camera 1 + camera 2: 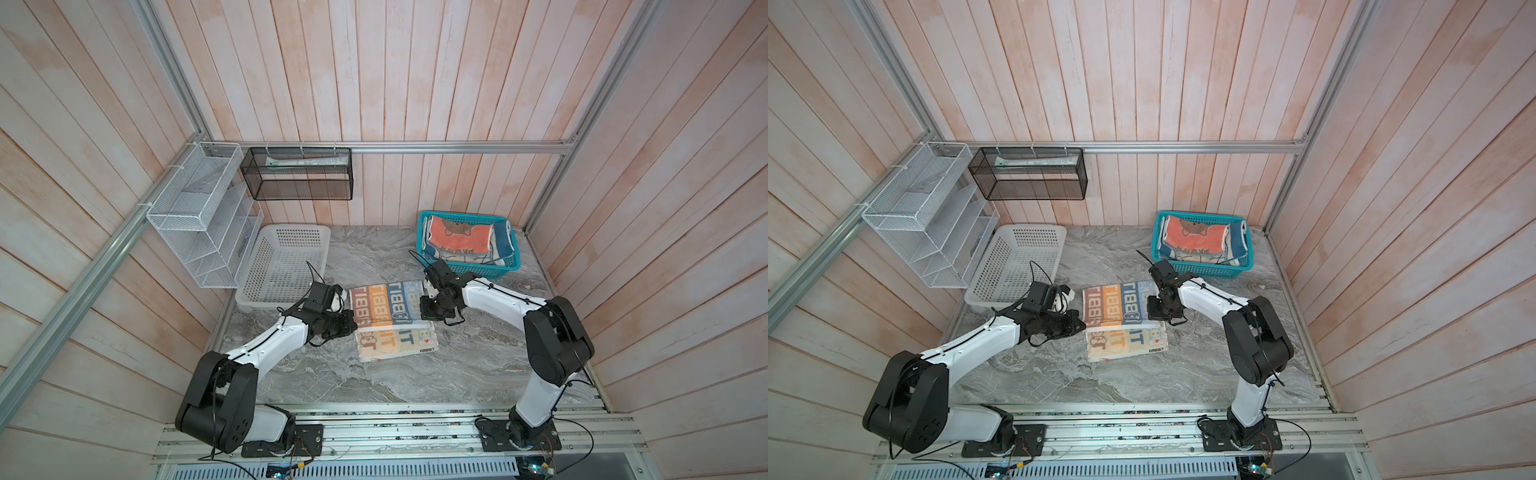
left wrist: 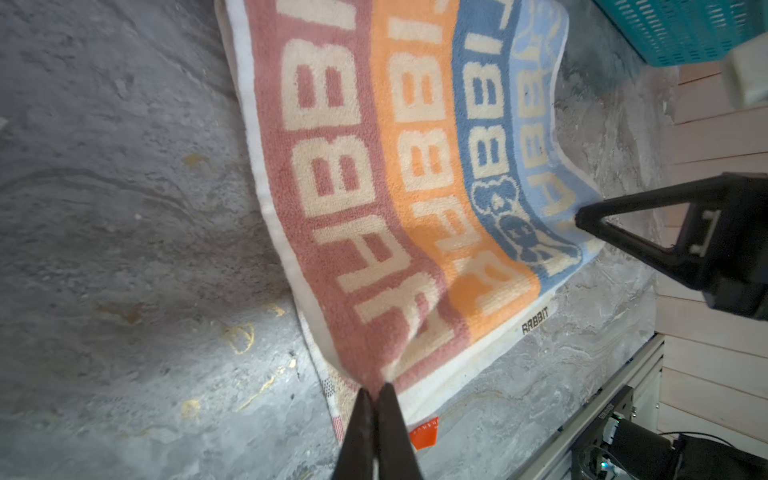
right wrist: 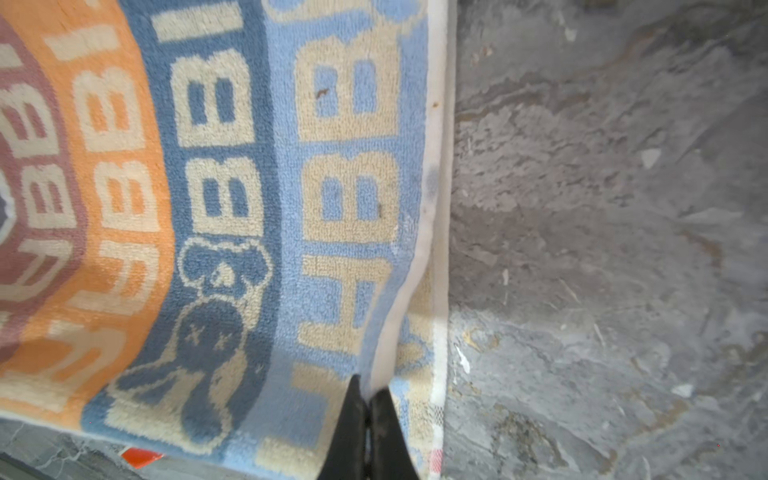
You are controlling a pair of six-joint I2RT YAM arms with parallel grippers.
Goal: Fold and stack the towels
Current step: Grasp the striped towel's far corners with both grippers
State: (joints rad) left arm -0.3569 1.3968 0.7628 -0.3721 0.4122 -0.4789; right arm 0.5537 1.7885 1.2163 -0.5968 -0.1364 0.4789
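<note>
My left gripper holds the pink corner and will next bring it back and down onto the paler half's red-tagged near corner point(image 1: 365, 357) and release it, as that spot lies uncovered.
The block-lettered towel point(image 1: 390, 316) point(image 1: 1121, 316) lies mid-table, its striped far half drawn over the paler near half. My left gripper point(image 1: 353, 326) point(image 1: 1081, 326) point(image 2: 376, 390) is shut on the towel's point(image 2: 395, 187) pink-striped corner. My right gripper point(image 1: 424, 311) point(image 1: 1152, 311) point(image 3: 365, 390) is shut on the light-blue corner of the towel point(image 3: 208, 208); it also shows in the left wrist view as the right gripper point(image 2: 582, 220). A coral-orange towel point(image 1: 457, 235) point(image 1: 1196, 237) lies on top of other towels in the teal basket point(image 1: 478, 269) point(image 1: 1200, 272).
A white plastic basket point(image 1: 249, 301) point(image 1: 976, 297) stands at the back left, just behind my left arm. A white wire rack point(image 1: 195, 216) and a black mesh shelf point(image 1: 299, 174) hang on the walls. Grey marble table point(image 1: 374, 386) shows bare in front of the towel.
</note>
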